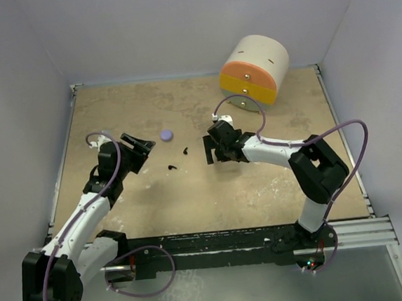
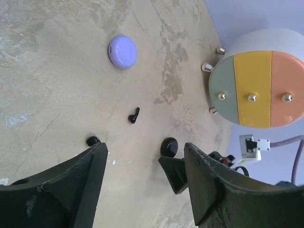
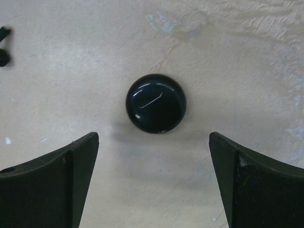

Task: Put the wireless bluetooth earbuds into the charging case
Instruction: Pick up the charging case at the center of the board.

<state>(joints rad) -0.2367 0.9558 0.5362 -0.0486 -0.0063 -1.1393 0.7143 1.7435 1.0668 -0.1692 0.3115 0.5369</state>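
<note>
The charging case is still a little ahead of the open gap of my fingers, so next I should move my right gripper outward and lower it around the rounded sides of the black charging case (image 3: 156, 103).
Two tiny black earbuds (image 1: 186, 150) (image 1: 172, 168) lie on the tan table between the arms. The left wrist view shows one black earbud (image 2: 134, 115) ahead and another (image 2: 93, 140) by the left fingertip. A shiny black round charging case (image 3: 156, 103), lid closed, lies just ahead of my right gripper (image 3: 153, 142), which is open wide with nothing between its fingers. A lavender round case (image 1: 166, 134) (image 2: 122, 52) lies farther back. My left gripper (image 2: 146, 149) (image 1: 145, 154) is open and empty, pointing toward the black case (image 2: 169, 146) and the right gripper (image 1: 212, 144).
A white drum-shaped organiser (image 1: 254, 70) with coloured drawer fronts (image 2: 256, 85) lies on its side at the back right. White walls close in the table on three sides. The two grippers face each other a short distance apart.
</note>
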